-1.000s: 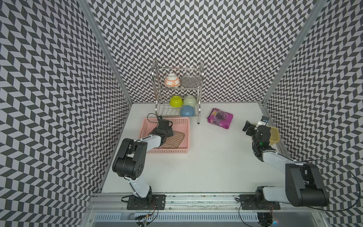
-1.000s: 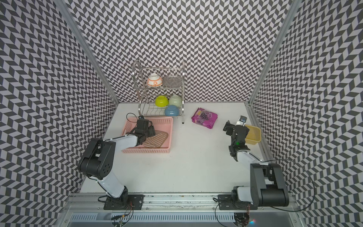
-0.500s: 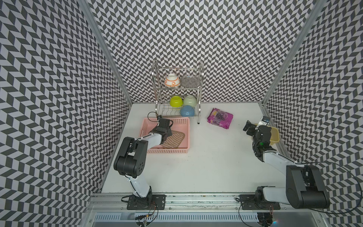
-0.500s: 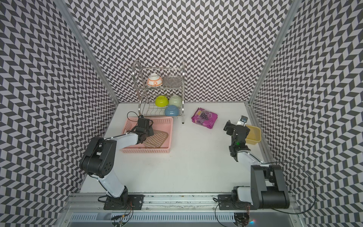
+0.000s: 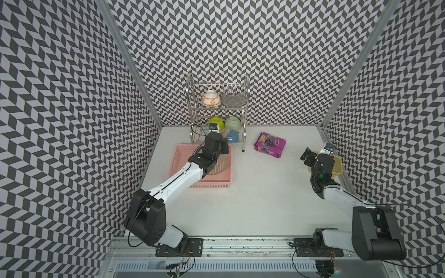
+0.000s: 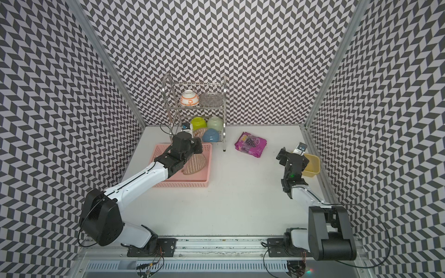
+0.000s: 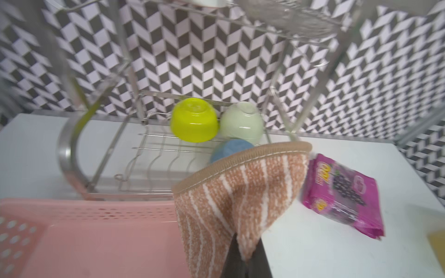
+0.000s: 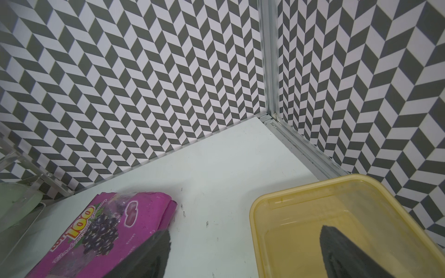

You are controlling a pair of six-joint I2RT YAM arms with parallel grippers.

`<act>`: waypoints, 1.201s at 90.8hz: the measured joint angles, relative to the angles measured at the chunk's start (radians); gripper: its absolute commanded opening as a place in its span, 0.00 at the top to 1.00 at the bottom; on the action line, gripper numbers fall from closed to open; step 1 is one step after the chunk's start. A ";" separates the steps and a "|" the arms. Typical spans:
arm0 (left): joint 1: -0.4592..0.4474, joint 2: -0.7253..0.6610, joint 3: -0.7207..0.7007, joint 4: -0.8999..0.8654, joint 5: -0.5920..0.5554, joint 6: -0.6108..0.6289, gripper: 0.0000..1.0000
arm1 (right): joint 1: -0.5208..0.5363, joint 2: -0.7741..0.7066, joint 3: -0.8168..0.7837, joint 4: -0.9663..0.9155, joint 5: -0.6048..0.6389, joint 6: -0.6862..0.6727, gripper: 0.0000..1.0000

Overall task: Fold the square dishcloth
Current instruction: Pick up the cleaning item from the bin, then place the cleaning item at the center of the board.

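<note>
My left gripper will next move past the basket's rim and down to release the fold, because bare tabletop in front of the snack bag is below it, toward the tub.
The square dishcloth (image 7: 240, 192), brown with thin pale stripes and a tan edging, hangs pinched in my left gripper (image 7: 245, 255), which is shut on a fold of it. A rounded corner of the cloth stands up beyond the fingers. In both top views the left gripper (image 5: 224, 144) (image 6: 197, 144) is over the far right part of the pink basket (image 5: 179, 154) (image 6: 159, 154). The rest of the dishcloth (image 5: 220, 163) (image 6: 196, 163) trails down into the basket. My right gripper (image 8: 243, 252) (image 5: 310, 156) stands open and holds nothing, near the right wall.
A metal dish rack (image 5: 218, 113) with a few bowls stands right behind the basket, close to the left gripper. A purple snack bag (image 5: 269, 145) (image 8: 108, 228) lies at the back of the table. A yellow tub (image 5: 337, 166) (image 8: 301, 197) sits beside the right gripper.
My left gripper has shut on the dishcloth in the basket and lifted it up and back toward the rack. The right arm has stayed put.
</note>
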 measured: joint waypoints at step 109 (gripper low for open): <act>-0.384 0.410 0.002 0.322 0.311 -0.162 0.49 | 0.023 -0.024 0.154 -0.453 -0.113 0.228 0.00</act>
